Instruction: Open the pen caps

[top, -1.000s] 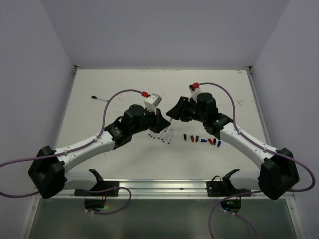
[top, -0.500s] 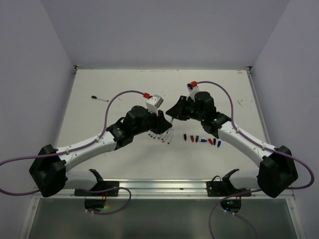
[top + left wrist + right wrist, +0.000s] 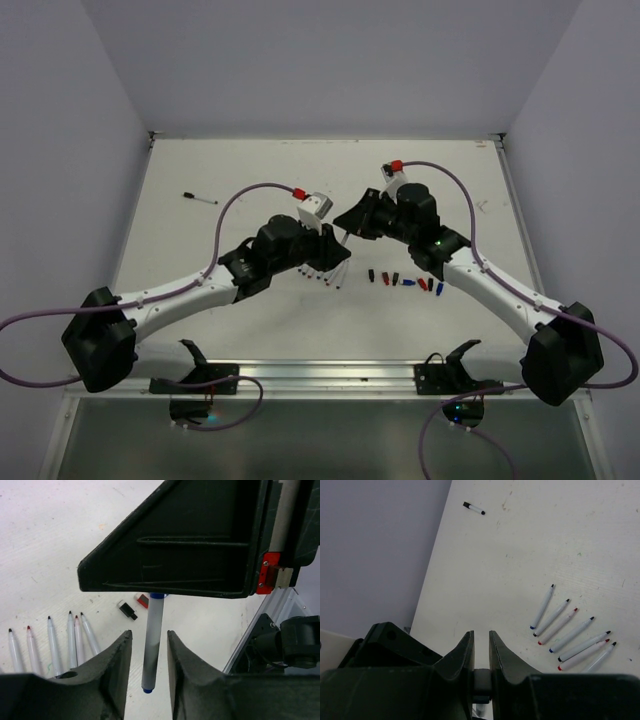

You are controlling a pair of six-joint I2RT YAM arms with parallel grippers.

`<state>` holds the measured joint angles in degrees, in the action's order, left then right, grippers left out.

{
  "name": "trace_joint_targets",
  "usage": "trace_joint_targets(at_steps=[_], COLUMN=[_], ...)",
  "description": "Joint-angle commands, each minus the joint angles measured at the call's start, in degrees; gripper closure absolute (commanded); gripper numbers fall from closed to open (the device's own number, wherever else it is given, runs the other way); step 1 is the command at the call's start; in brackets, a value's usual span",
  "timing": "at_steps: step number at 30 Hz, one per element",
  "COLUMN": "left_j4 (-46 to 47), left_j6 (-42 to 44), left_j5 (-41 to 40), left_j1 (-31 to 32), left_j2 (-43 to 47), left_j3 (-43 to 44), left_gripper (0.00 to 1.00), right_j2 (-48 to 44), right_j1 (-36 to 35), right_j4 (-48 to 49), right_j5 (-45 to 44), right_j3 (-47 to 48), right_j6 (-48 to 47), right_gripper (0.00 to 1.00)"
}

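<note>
Loose caps line up below my right gripper and to its right in the top view. It swings over next, lowers beside the end blue cap and releases.
A white pen point(image 3: 151, 645) with a blue end plug hangs upright between the fingers of my left gripper point(image 3: 148, 635). That gripper is open, with a gap on each side of the barrel. The pen's blue top end point(image 3: 157, 596) runs up into my right gripper point(image 3: 481, 634), which is shut on it. Only a dark stub point(image 3: 481, 679) shows between the right jaws. In the top view both grippers point(image 3: 335, 250) point(image 3: 347, 226) meet above the table's middle. Several uncapped pens point(image 3: 325, 272) lie in a row below them. Loose pen caps point(image 3: 405, 282) in black, red and blue lie to their right.
One capped pen with a black cap point(image 3: 200, 198) lies alone near the table's far left edge. Purple cables point(image 3: 240, 195) arch over both arms. A metal rail point(image 3: 330, 375) runs along the near edge, and walls close in on both sides.
My left gripper has opened, and the pen barrel is now between its fingers. My right gripper closed on the pen's top end and both wrists shifted slightly right.
</note>
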<state>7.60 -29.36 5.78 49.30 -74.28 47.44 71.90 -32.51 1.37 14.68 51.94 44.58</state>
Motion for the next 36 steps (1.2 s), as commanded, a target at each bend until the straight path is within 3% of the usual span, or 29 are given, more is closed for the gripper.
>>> trace_joint_targets(at_steps=[1,3,5,7,10,14,17,21,23,24,25,26,28,29,31,32,33,36], left_j4=[5.1,5.6,8.2,12.2,25.3,51.3,67.7,73.7,64.6,56.6,32.0,20.1,3.3,-6.4,-16.2,-21.3,-23.3,-26.4], left_j6=[0.0,0.2,0.6,0.5,-4.5,-15.4,-24.5,-30.6,-28.7,-21.9,-16.9,-12.2,-5.4,-5.5,-8.9,-9.7,-11.2,-9.4], left_j5=[1.4,4.2,10.0,14.7,26.0,37.4,41.2,41.9,39.2,36.3,31.4,13.8,-5.3,-22.2,-36.8,-46.9,-51.0,-53.5], left_j1=[0.6,0.6,0.6,0.4,-1.3,-3.4,-5.2,-6.8,-6.8,-6.8,-6.7,-6.0,-1.2,2.3,5.7,7.1,10.3,13.8], left_j2=[-1.0,-1.2,-0.5,2.0,5.6,7.6,7.6,6.9,7.8,8.8,11.9,13.2,13.4,12.8,9.7,8.6,7.5,2.8], left_j3=[1.7,1.9,1.0,-0.9,-6.7,-15.7,-19.8,-20.6,-19.2,-17.9,-13.1,-9.9,-4.1,-0.3,3.3,5.5,6.6,10.3], left_gripper=[0.68,0.92,1.00,1.00,1.00,1.00,1.00,1.00,1.00,1.00,1.00,1.00,1.00,1.00,1.00,1.00,1.00,1.00], right_j2=[-1.7,-1.9,-2.2,-3.0,-4.3,-6.2,-6.6,-8.0,-8.1,-9.2,-10.1,-10.8,-12.6,-12.8,-11.6,-10.8,-9.8,-5.9], right_j1=[-0.4,-0.4,-0.4,-0.4,0.2,0.2,0.3,0.3,0.3,0.2,0.3,0.0,-0.4,-1.1,-2.0,-3.8,-4.6,-8.1], right_j4=[2.4,2.5,2.9,5.1,14.1,37.6,42.5,45.0,42.1,38.9,34.0,25.1,15.6,5.9,-1.2,-9.9,-13.2,-19.6], right_j5=[0.8,0.4,0.4,1.2,5.6,16.9,22.0,23.3,22.7,21.0,16.5,14.0,5.5,-5.3,-16.0,-21.3,-30.7,-42.7], right_j3=[0.2,-0.1,-0.6,-2.4,-6.7,-13.1,-13.4,-14.7,-14.1,-13.8,-12.1,-11.1,-7.7,-6.2,-1.4,0.6,2.6,8.2], right_j6=[1.4,1.0,0.2,-1.4,-2.0,0.1,2.0,4.3,3.9,1.6,-0.7,-2.8,-7.6,-9.0,-9.5,-9.5,-10.0,-10.9], right_gripper=[1.00,1.00,1.00,1.00,1.00,1.00,1.00,1.00,1.00,1.00,1.00,1.00,1.00,1.00,1.00,1.00,1.00,1.00])
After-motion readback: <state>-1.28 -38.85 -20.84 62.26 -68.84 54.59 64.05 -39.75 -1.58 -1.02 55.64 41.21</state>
